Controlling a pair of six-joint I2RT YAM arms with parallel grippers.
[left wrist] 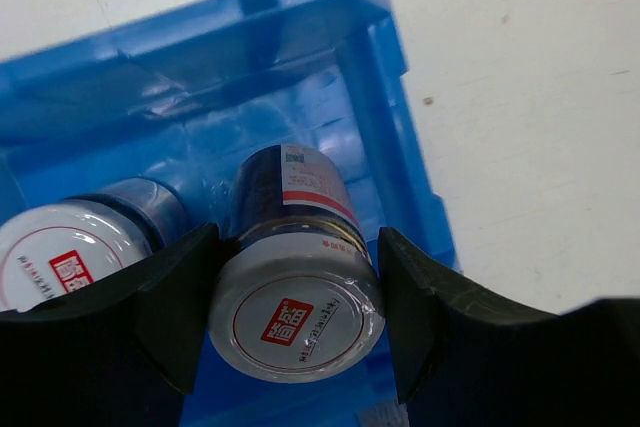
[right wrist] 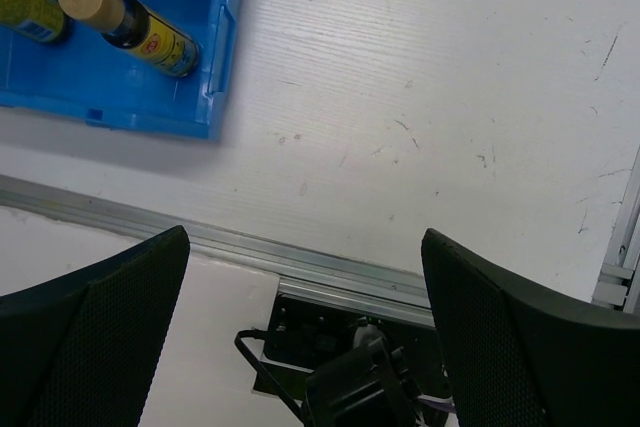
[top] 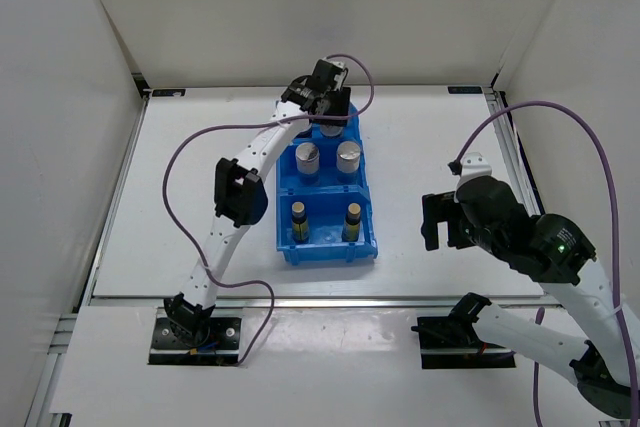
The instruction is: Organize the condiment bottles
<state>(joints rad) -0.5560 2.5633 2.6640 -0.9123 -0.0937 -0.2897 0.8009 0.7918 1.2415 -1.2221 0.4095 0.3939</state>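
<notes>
The silver-lidded jar goes down into the free spot in the far section of the bin next. My left gripper then releases it, since the section has its bottom free beside its other jar (top: 331, 128) (left wrist: 248, 155).
A blue bin (top: 367, 190) holds the condiment bottles. Two slim dark bottles (top: 299, 220) (top: 352, 219) with tan caps stand in its near compartment. Two silver-lidded jars (top: 307, 158) (top: 348, 155) stand in the middle one. My left gripper (top: 325, 112) is over the far compartment. In the left wrist view it (left wrist: 297, 247) is shut on a silver-lidded jar (left wrist: 297, 319), with another jar (left wrist: 60, 252) beside it on the left. My right gripper (top: 437, 222) is open and empty, off to the right of the bin; in its own view (right wrist: 303, 237) it hangs over the table's front edge.
The right wrist view shows the bin's near right corner (right wrist: 215, 57) with a slim bottle (right wrist: 130, 17) in it, the metal rail (right wrist: 330, 267) along the table's front edge, and the arm base (right wrist: 360, 387) below. White walls close in the table.
</notes>
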